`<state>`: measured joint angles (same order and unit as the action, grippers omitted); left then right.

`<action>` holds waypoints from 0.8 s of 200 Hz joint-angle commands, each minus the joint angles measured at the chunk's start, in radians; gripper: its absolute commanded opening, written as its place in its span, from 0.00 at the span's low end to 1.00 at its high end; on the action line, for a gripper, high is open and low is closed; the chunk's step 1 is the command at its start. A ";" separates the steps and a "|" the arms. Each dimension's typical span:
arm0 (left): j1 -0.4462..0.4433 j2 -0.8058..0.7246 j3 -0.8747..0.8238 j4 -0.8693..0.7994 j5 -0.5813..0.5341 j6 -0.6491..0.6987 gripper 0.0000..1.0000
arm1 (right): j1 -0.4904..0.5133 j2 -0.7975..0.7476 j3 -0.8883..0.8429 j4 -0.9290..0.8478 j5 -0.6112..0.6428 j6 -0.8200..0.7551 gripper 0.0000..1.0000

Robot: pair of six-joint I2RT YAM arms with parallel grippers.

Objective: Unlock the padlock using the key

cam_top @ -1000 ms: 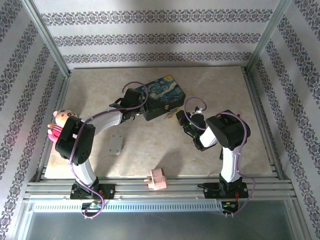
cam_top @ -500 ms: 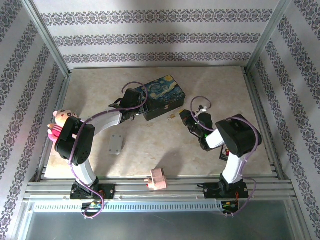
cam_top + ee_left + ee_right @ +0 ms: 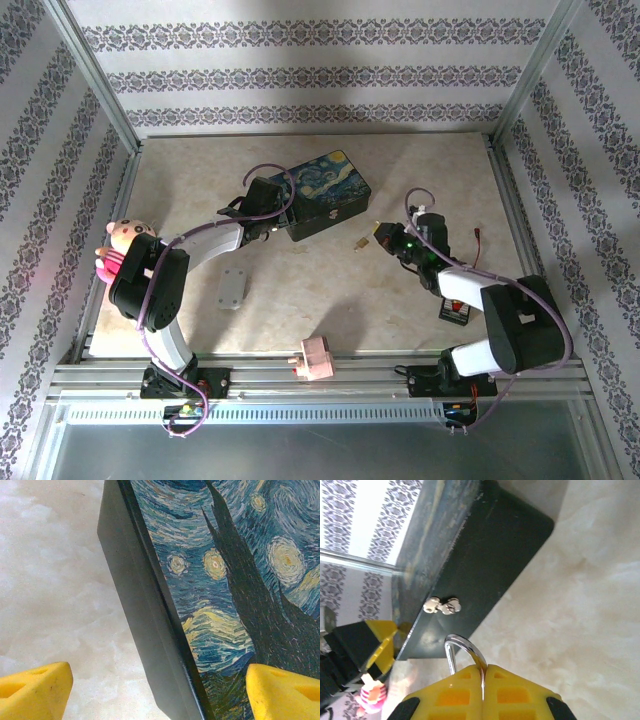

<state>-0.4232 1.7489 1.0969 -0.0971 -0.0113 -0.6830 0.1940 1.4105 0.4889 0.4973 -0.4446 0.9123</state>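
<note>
The bare tabletop lies below and back of the tin [image 3: 325,192], so my right gripper will next move back from the tin and go down to release the padlock there.
My right gripper [image 3: 485,672] is shut on the padlock. Its silver shackle [image 3: 465,647] arches out past the yellow fingertips, while the brass body is hidden behind them. From above, the padlock [image 3: 357,241] is a small brassy speck at the tip of the right gripper [image 3: 372,238], apart from the dark blue starry-night tin [image 3: 325,192]. My left gripper [image 3: 160,695] is open and straddles the tin's [image 3: 225,590] edge, one pad over the lid and one over the table. I cannot make out the key.
The tin's dark front wall carries a small pale latch knob [image 3: 442,606]. A grey rectangular plate [image 3: 233,289] lies front left, a pink block [image 3: 317,358] sits on the front rail, and a pink doll [image 3: 122,240] is at the left. A dark device [image 3: 457,308] lies under the right arm.
My right gripper has drawn back to the right, away from the tin's front, carrying the padlock with it. The left gripper and the tin have stayed still.
</note>
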 commanded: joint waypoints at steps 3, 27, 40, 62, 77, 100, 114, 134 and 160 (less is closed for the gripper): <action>0.025 -0.022 -0.020 -0.095 -0.042 0.005 0.89 | -0.044 -0.010 0.049 -0.186 -0.109 -0.121 0.00; 0.026 -0.047 -0.023 -0.102 -0.019 -0.001 0.89 | -0.060 0.011 0.098 -0.295 -0.125 -0.193 0.00; 0.026 -0.068 -0.028 -0.109 -0.009 -0.003 0.89 | -0.068 0.018 0.118 -0.335 -0.125 -0.219 0.00; 0.024 -0.110 -0.040 -0.130 -0.003 -0.002 0.89 | -0.092 0.040 0.159 -0.410 -0.125 -0.264 0.00; 0.016 -0.138 -0.046 -0.149 -0.001 0.000 0.89 | -0.099 0.069 0.201 -0.491 -0.119 -0.312 0.00; -0.020 -0.168 -0.042 -0.196 -0.031 0.018 0.90 | -0.105 0.122 0.270 -0.597 -0.091 -0.380 0.00; -0.045 -0.176 -0.042 -0.216 -0.051 0.027 0.91 | -0.105 0.152 0.312 -0.660 -0.061 -0.423 0.00; -0.073 -0.171 -0.041 -0.231 -0.074 0.034 0.93 | -0.107 0.182 0.355 -0.736 -0.010 -0.467 0.00; -0.077 -0.151 -0.043 -0.225 -0.066 0.027 0.94 | -0.107 0.191 0.377 -0.790 0.044 -0.497 0.03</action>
<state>-0.4919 1.5890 1.0584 -0.2775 -0.0532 -0.6727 0.0933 1.5887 0.8337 -0.1730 -0.4797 0.4938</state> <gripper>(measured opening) 0.935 0.041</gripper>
